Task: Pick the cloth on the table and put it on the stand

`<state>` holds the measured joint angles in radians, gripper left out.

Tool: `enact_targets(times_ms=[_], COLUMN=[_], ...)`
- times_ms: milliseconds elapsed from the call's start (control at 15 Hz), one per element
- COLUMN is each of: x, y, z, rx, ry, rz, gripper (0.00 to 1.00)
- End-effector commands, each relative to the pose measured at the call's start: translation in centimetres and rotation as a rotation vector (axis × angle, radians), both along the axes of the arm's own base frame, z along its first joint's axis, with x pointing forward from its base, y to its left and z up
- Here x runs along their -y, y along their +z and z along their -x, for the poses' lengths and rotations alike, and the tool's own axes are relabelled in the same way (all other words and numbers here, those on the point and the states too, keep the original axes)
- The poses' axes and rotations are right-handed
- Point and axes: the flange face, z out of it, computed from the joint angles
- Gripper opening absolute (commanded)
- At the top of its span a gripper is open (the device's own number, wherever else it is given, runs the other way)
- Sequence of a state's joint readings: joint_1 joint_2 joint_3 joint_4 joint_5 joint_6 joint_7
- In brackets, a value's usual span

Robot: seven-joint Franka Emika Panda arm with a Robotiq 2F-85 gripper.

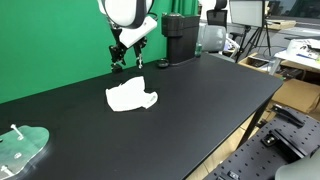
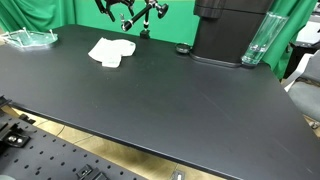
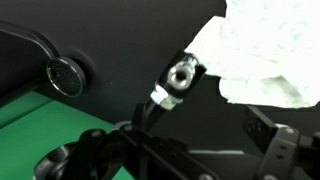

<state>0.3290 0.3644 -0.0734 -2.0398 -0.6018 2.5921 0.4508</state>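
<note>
The cloth's edge lies below my gripper. My gripper will come down open toward the rack's side and onto the cloth's edge nearest the rack.
A crumpled white cloth (image 1: 131, 96) lies flat on the black table (image 1: 200, 110); it also shows in the exterior view (image 2: 111, 50) and at the top right of the wrist view (image 3: 265, 50). The stand (image 1: 22, 145) is a clear greenish rack at the table's corner, also seen in the exterior view (image 2: 30, 38). My gripper (image 1: 122, 60) hangs above the table's far edge, behind the cloth and apart from it. It is open and empty in the exterior view (image 2: 121, 13) and in the wrist view (image 3: 200, 140).
A black machine (image 1: 180, 38) stands at the table's back, with a clear glass (image 2: 257, 42) beside it. A small round black object (image 2: 183, 49) lies in front of the machine. A green curtain (image 2: 40, 12) hangs behind the table.
</note>
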Motion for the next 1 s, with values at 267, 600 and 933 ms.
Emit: enact_targets(times_ms=[267, 600, 933], x=[-3.2, -5.8, -6.7], y=[2.6, -2.0, -6.6], z=[-1.8, -1.6, -2.2], rx=[-0.063, -0.21, -0.342], ry=[0.032, 0.123, 0.262], rz=[-0.087, -0.136, -0.098], gripper=[1.0, 1.0, 1.0])
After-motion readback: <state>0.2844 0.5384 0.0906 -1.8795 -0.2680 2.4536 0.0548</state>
